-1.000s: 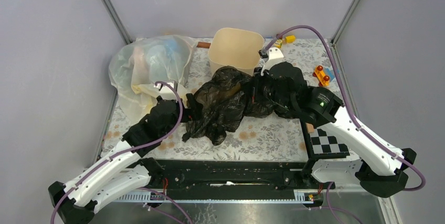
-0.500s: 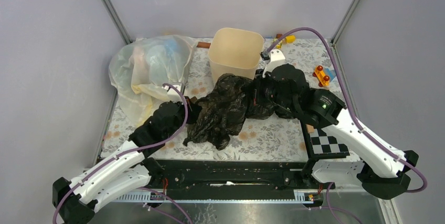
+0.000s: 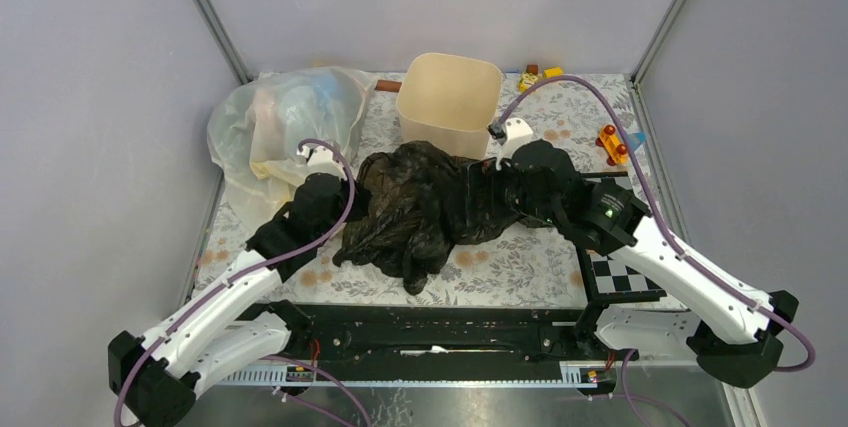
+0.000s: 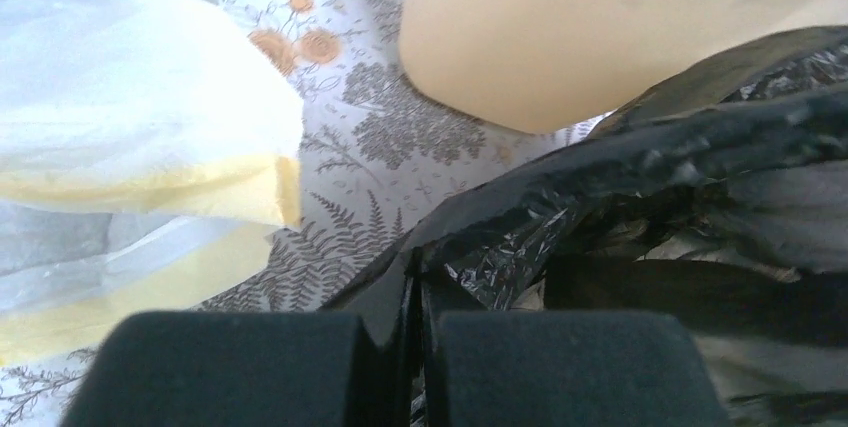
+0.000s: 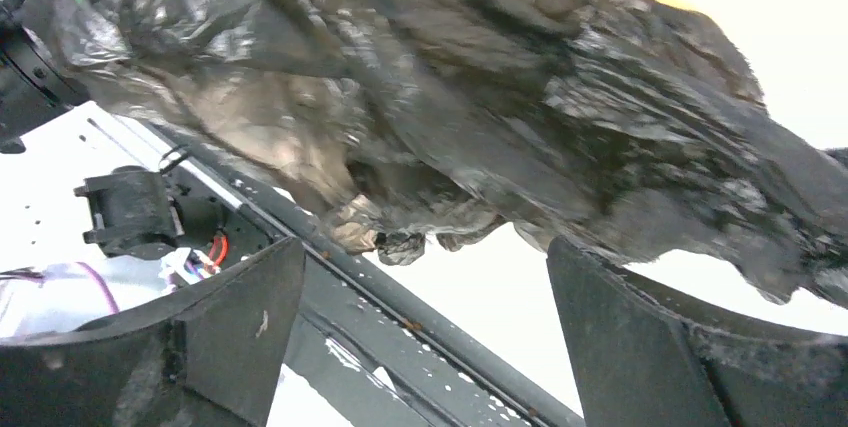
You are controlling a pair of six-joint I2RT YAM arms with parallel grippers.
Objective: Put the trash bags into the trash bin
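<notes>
The bag's edge by the checkerboard card lies below my empty right gripper, to its right in the top view, so I need to move it that way and down.
The black trash bag (image 3: pixel 420 209) lies crumpled on the floral table, just in front of the cream trash bin (image 3: pixel 450 97). My left gripper (image 3: pixel 350 199) is at the bag's left edge, and in the left wrist view it (image 4: pixel 415 322) is shut with black film (image 4: pixel 560 217) pinched between the pads; the bin wall (image 4: pixel 600 27) stands right behind. My right gripper (image 3: pixel 478 199) is at the bag's right side. In the right wrist view it (image 5: pixel 430 282) is open, and the bag (image 5: pixel 480 107) hangs just beyond the fingertips with nothing between them.
A bulging translucent whitish-yellow bag (image 3: pixel 280 122) (image 4: pixel 120 127) fills the back left, close to my left arm. Small toys (image 3: pixel 612 142) (image 3: pixel 540 75) lie at the back right. A checkerboard card (image 3: pixel 622 272) sits by the right arm's base. Grey walls enclose the table.
My left gripper closed on the bag's left edge. My right gripper opened and let go of the bag, which sagged and spread lower on the table.
</notes>
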